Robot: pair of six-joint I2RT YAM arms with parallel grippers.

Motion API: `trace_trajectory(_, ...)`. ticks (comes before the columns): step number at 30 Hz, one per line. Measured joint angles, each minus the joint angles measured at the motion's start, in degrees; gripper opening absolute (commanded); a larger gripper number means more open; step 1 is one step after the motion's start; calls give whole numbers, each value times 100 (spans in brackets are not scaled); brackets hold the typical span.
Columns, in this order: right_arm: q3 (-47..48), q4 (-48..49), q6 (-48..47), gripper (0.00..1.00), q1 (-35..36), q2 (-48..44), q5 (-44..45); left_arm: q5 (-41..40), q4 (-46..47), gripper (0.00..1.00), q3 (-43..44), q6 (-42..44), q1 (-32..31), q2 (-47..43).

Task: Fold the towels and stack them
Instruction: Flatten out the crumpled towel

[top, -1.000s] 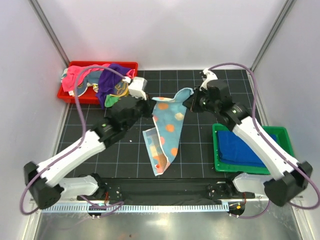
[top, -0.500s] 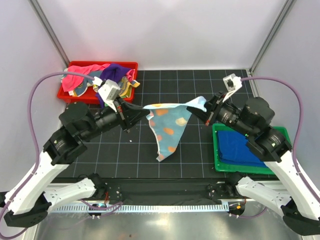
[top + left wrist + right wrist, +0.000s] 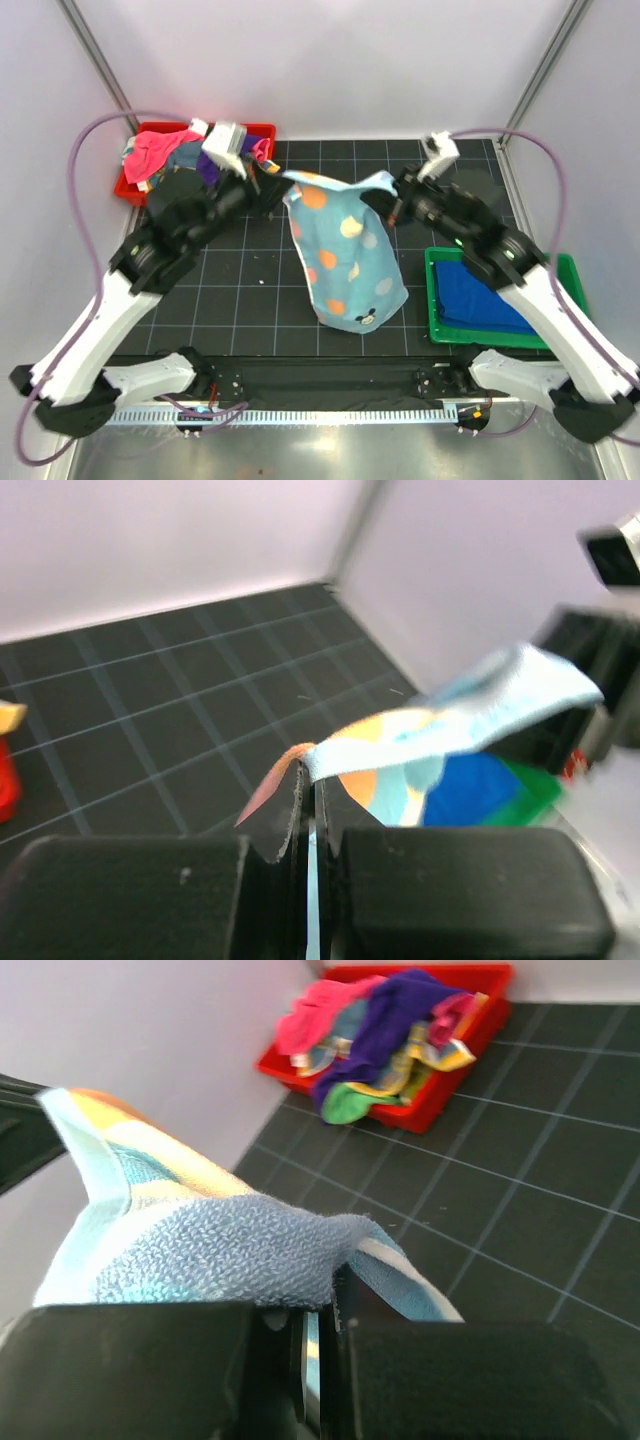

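The mat's far part is bare, so my right gripper will next move outward and down to release the towel corner there.
A light blue polka-dot towel [image 3: 342, 250] hangs spread out above the black mat, held by its two upper corners. My left gripper [image 3: 274, 186] is shut on its left corner [image 3: 312, 762]. My right gripper [image 3: 392, 196] is shut on its right corner [image 3: 300, 1250]. The towel's lower edge reaches down toward the mat's near part. More towels, pink, purple and yellow-edged [image 3: 165, 152] [image 3: 385, 1030], lie heaped in the red tray [image 3: 135, 190] at the back left. A royal blue towel [image 3: 472, 297] [image 3: 470, 790] lies folded in the green tray [image 3: 500, 338] at the right.
The black gridded mat [image 3: 250, 300] covers the table between white walls. The red tray [image 3: 470, 1035] stands against the back left corner, the green tray near the right arm's base. A metal rail [image 3: 320, 412] runs along the near edge.
Both grippers have risen and drawn apart toward the back with the polka-dot towel. The towel has opened from a twisted strip into a wide hanging sheet.
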Motion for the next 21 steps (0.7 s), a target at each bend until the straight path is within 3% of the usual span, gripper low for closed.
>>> trace_trajectory(4,417,330,-57,1,-286,1547,468,361,426,0,352,-487,1399,1368)
trace_trajectory(8,1119,734,-107,1,-804,3598,584,516,857,1,837,-866,2179,3436)
trace_trajectory(9,1360,776,-120,4,-931,4164,595,573,866,12,1152,-907,2291,4065)
trace_trajectory(11,1939,780,-129,14,-1152,5248,577,702,892,16,1858,-962,2433,5169)
trace_trajectory(12,2295,748,-129,29,-1255,5790,557,767,831,29,2319,-1001,2503,5768)
trace_trajectory(13,2662,686,-114,36,-1346,6334,544,831,824,40,2771,-1008,2575,6314)
trace_trajectory(15,3272,603,-140,48,-1484,7187,485,949,761,50,3368,-1049,2708,7090)
trace_trajectory(17,3550,415,-157,55,-1613,7656,474,988,629,56,3473,-1047,2815,7375)
trace_trajectory(21,3547,68,-149,69,-1757,7622,573,990,634,66,3110,-1051,2922,7119)
